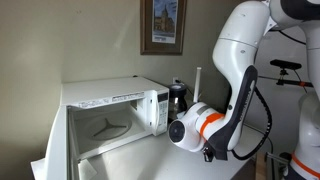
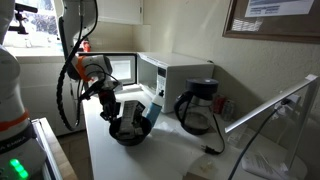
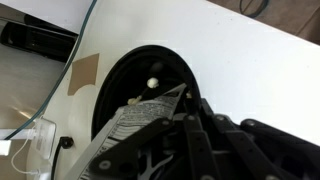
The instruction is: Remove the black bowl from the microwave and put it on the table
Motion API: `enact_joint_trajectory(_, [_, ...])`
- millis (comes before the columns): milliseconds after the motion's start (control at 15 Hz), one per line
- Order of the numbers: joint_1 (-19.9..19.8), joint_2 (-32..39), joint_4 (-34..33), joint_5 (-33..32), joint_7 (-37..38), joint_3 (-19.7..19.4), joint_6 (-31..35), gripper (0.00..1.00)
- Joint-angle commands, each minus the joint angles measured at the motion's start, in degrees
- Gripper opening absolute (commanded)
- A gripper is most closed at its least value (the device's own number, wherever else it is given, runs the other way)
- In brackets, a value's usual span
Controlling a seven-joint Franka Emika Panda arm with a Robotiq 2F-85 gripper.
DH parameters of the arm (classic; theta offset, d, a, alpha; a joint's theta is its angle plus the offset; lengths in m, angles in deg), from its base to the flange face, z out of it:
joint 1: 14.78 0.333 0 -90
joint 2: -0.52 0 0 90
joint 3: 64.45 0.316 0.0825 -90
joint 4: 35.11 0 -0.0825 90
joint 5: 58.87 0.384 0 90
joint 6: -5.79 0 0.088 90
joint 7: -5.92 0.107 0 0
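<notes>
My gripper moves the bowl point(image 2: 128, 136) over to the clear white table beside it next, away from the microwave, and lets go of the bowl's rim.
The black bowl point(image 2: 128, 136) sits low at the near part of the white table point(image 2: 108, 160), out of the microwave point(image 2: 178, 78). In the wrist view the bowl point(image 3: 150, 75) is held by my gripper over the table point(image 3: 235, 50) with a printed packet point(image 3: 135, 122) in it. My gripper point(image 2: 114, 121) is right over the bowl, and its dark fingers point(image 3: 185, 135) look shut on the near rim. The microwave point(image 1: 110, 105) stands with its door open and its pale cavity bare. In that exterior view the arm point(image 1: 215, 125) hides the bowl.
A dark glass jug point(image 2: 196, 112) with a handle stands beside the microwave, close to the bowl; it also shows in an exterior view point(image 1: 178, 98). The open microwave door point(image 2: 122, 68) stands behind the arm. A piece of brown tape point(image 3: 84, 72) lies near the table edge.
</notes>
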Motion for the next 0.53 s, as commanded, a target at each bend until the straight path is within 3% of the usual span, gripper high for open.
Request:
enact_joint_trajectory(0, [0.4, 3.1, -2.2, -1.0, 0.9, 0.0, -1.1, 0.02])
enact_joint_trajectory(200, [0.1, 3.5, -2.1, -0.7, 1.1, -0.4, -1.0, 0.02])
enact_joint_trajectory(467, [-1.9, 0.8, 3.4, -0.9, 5.1, -2.7, 0.3, 0.02])
